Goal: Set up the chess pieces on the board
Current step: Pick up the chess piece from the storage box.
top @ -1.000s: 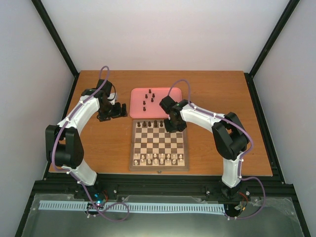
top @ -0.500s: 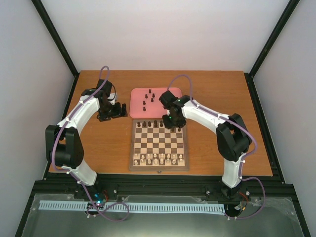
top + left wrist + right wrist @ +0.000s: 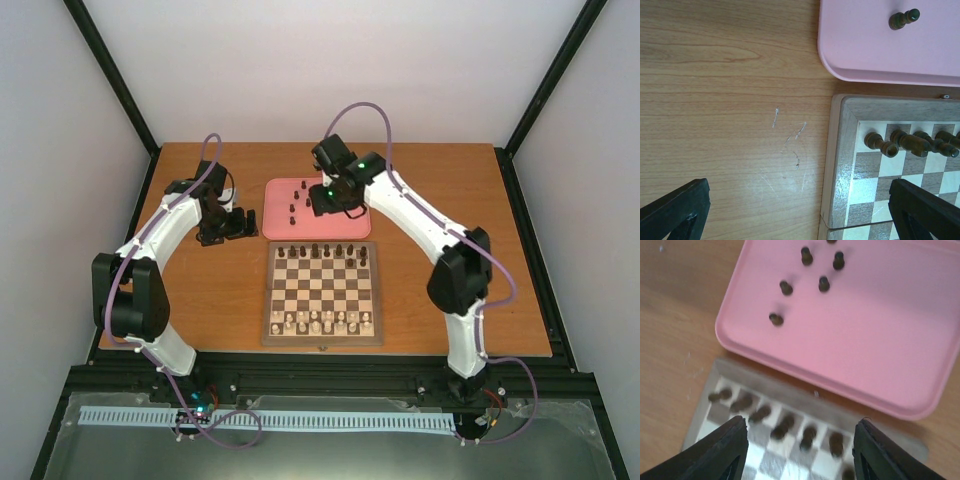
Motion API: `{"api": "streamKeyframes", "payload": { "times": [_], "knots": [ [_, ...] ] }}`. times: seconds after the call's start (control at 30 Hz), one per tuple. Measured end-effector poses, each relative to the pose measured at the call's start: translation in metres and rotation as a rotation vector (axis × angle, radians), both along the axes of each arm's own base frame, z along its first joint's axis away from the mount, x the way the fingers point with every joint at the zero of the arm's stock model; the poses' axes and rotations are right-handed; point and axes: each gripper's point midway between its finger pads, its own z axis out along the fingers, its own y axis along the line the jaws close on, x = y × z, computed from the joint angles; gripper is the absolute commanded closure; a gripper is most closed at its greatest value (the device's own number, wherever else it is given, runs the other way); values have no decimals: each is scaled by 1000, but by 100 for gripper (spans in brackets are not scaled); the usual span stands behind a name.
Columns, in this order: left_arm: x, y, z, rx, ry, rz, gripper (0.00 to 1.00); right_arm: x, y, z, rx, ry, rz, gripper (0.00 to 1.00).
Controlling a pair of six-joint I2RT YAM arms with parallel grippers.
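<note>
I will move my right gripper down, outward and to the left in the top view, onto the dark chess piece on the tray beside the gripper's fingers, because bare pink tray is all around the piece.
The board (image 3: 323,338) lies at the table's middle, and a row of dark chess pieces (image 3: 315,250) stands along its far edge. Several more dark pieces (image 3: 298,200) stand on the pink tray (image 3: 275,228) behind it. My right gripper (image 3: 322,200) hovers over the tray, open and empty. In the right wrist view its fingers (image 3: 720,452) frame the blurred far-row pieces (image 3: 782,426), with the loose tray pieces (image 3: 824,284) ahead. My left gripper (image 3: 238,224) hangs open over bare wood beside the board's far left corner (image 3: 840,165), where corner pieces (image 3: 880,142) show.
Pale cream pieces (image 3: 323,320) fill the board's two near rows. The pink tray's rim (image 3: 840,70) lies close to the board's far edge. One dark piece (image 3: 903,19) lies on the tray in the left wrist view. Bare wooden table (image 3: 200,290) flanks the board.
My right gripper has lifted off the board's far row, swung back and left over the pink tray, and opened its jaws. The left arm has not moved.
</note>
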Motion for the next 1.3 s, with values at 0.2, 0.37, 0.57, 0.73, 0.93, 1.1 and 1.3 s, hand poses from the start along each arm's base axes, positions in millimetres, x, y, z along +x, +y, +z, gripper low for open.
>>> {"api": "streamKeyframes", "payload": {
  "times": [0.2, 0.37, 0.57, 0.73, 0.93, 1.1, 1.3],
  "knots": [
    [0, 0, 0, 0, 0, 0, 0, 62, 20, -42, 2, 10, -27, 42],
    [0, 0, 0, 0, 1, 0, 0, 96, 22, -89, -5, 35, -39, 41],
    [0, 0, 0, 0, 1, 0, 0, 104, 32, -120, 3, 51, -10, 43],
    [0, 0, 0, 0, 2, 0, 0, 111, 44, -124, 40, 27, 8, 43],
    [0, 0, -3, 0, 10, -1, 0, 129, 56, -132, 69, -18, 15, 47],
    [0, 0, -4, -1, 15, -1, 0, 134, 60, -152, 65, -10, 13, 51],
    [0, -1, -7, -1, 22, -1, 0, 135, 60, -157, 66, -7, 5, 58]
  ]
}}
